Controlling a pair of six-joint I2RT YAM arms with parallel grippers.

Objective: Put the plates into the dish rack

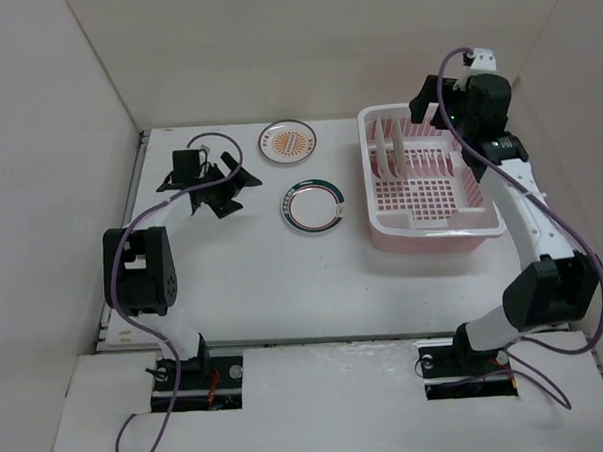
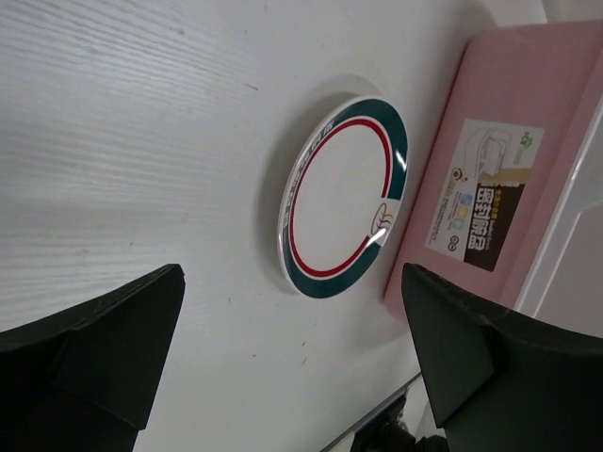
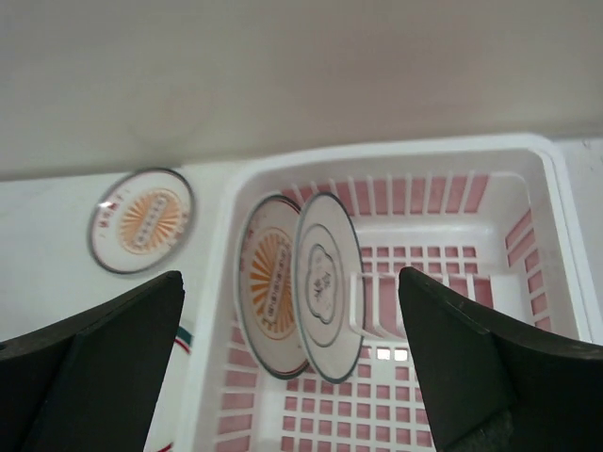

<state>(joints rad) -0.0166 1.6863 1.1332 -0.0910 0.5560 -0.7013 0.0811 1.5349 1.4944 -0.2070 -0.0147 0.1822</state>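
The left gripper will next move down and to the right in the top view onto the dark-ring plate's rim away from the rack, because that rim is nearest to it.
The dish rack (image 1: 486, 221), white with a pink grid floor, stands at the right. Two plates stand upright in its left slots: an orange-patterned one (image 3: 268, 282) and a flower-outline one (image 3: 330, 282). A second orange-patterned plate (image 1: 287, 143) lies flat on the table, and also shows in the right wrist view (image 3: 141, 221). The dark-ring plate (image 1: 313, 206) lies flat left of the rack, and shows in the left wrist view (image 2: 344, 198). My left gripper (image 1: 225, 189) is open and empty, left of the dark-ring plate. My right gripper (image 1: 429, 108) is open and empty above the rack's far side.
White walls enclose the table on the left, back and right. The rack's pink side with a label (image 2: 490, 202) lies just right of the dark-ring plate. The rack's middle is mostly empty.
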